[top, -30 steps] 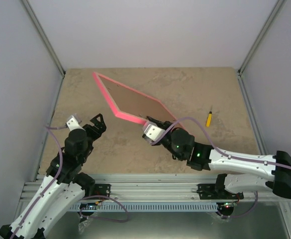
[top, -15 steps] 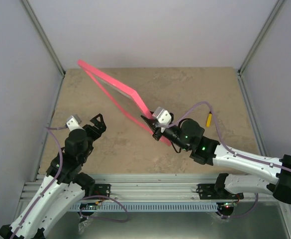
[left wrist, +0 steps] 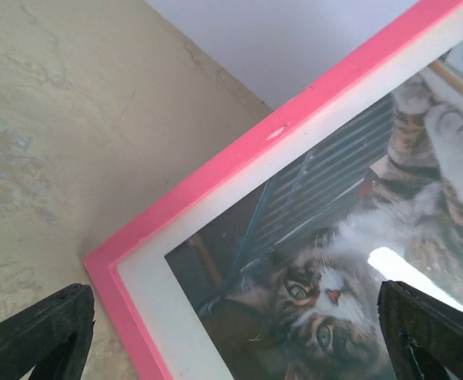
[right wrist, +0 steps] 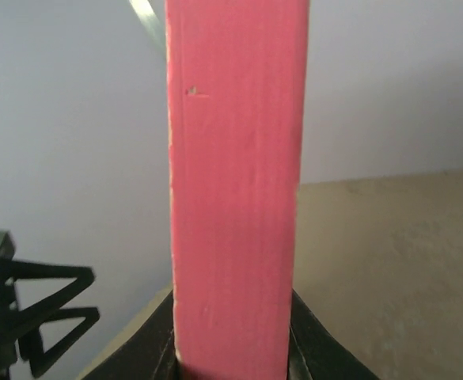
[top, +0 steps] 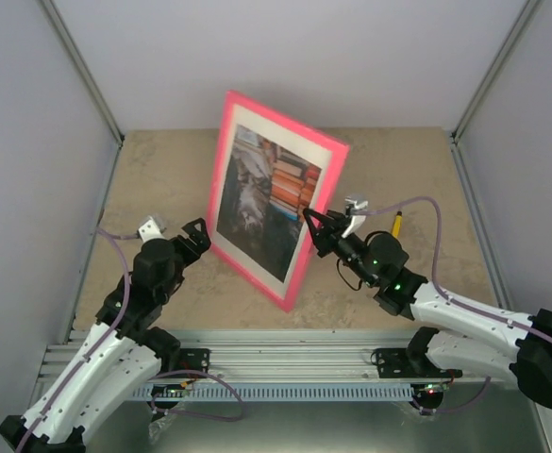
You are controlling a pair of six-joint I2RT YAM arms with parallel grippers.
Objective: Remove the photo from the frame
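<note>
Next, my right gripper will turn and lower the frame's held edge flat onto the table, since the frame still stands tipped up.
The bright-pink frame (top: 221, 160) is held tilted in the air above the middle of the table, front facing the camera. Behind its white mat is the photo (top: 261, 198), a cat beside books, seen upside down. My right gripper (top: 310, 231) is shut on the frame's right edge, which fills the right wrist view (right wrist: 235, 198). My left gripper (top: 198, 236) is open just left of the frame's lower left corner, not touching it. In the left wrist view that corner (left wrist: 104, 269) and the cat photo (left wrist: 334, 261) lie between my spread fingers (left wrist: 37, 332).
A small yellow screwdriver (top: 397, 224) lies on the table right of the frame, behind the right arm. Grey walls close the table at the back and both sides. The left gripper shows at the left of the right wrist view (right wrist: 33, 317).
The right gripper swung the frame up and turned it over, from lying tilted with its brown back showing to standing with the photo side facing the camera. The left gripper shifted slightly toward it.
</note>
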